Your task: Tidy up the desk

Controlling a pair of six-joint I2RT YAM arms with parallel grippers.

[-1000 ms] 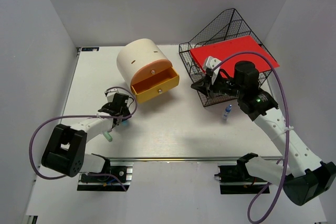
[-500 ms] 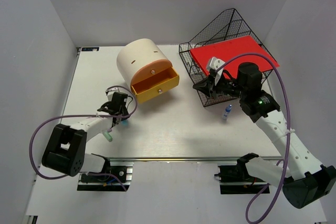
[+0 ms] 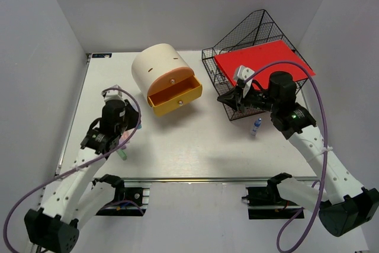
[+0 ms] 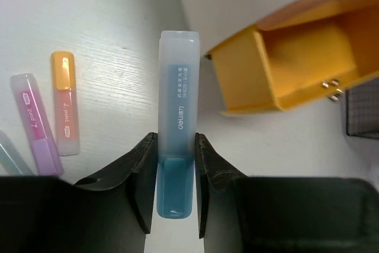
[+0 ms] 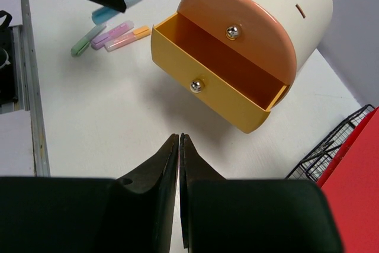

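The left gripper should next swing and turn to the right in the top view, over the open orange drawer, to release the blue highlighter, because the drawer is empty.
My left gripper is shut on a translucent blue highlighter and holds it lengthwise above the white desk. The highlighter's far end points past the side of the cream cylindrical box, with the open orange drawer off to the right. On the desk below lie an orange highlighter, a pink one and a green one. My right gripper is shut with nothing in it. It hangs in the air in front of the black wire rack, looking across at the drawer.
A red folder lies in the wire rack at the back right. A small clear and blue bottle stands on the desk under my right arm. A silver rail runs along the near edge, and white walls close in the sides.
My left gripper closed on the blue highlighter and lifted it off the desk as the arm rose and swung left. The right arm barely moved.
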